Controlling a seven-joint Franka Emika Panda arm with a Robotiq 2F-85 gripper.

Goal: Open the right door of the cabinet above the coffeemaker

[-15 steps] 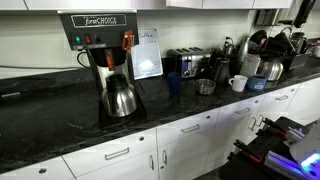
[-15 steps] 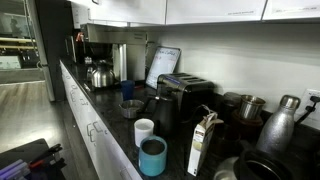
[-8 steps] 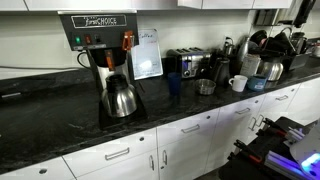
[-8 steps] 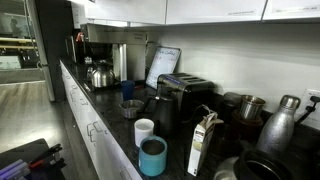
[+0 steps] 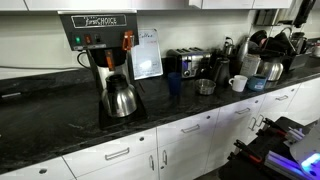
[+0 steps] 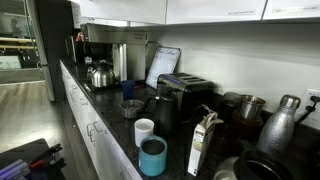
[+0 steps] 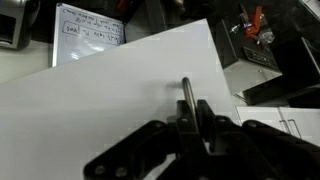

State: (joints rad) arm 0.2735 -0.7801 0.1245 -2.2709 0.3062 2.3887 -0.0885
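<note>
My gripper's fingers are shut on the slim metal bar handle (image 7: 186,90). The white door (image 7: 100,110) is already swung out, so after moving just a little more, my gripper should next open and let go of the handle.
In the wrist view my gripper (image 7: 197,112) is shut on the slim metal bar handle (image 7: 186,90) of a white flat cabinet door (image 7: 100,110), which fills most of that view at a tilt. Past the door's edge, the coffeemaker (image 7: 268,58) shows below. In both exterior views the coffeemaker (image 5: 105,60) (image 6: 100,62) stands on the black counter with its steel carafe (image 5: 119,98). Only the lower edge of the white wall cabinet (image 5: 110,4) (image 6: 125,10) shows above it. The gripper is out of frame in both exterior views.
A small whiteboard (image 5: 147,53) leans beside the coffeemaker. A chrome toaster (image 5: 187,63), blue cup (image 5: 174,84), white mug (image 5: 238,83) and steel pots (image 5: 262,55) line the counter (image 5: 60,115). White base cabinets (image 5: 190,140) run below. The robot's base (image 5: 290,150) stands in front.
</note>
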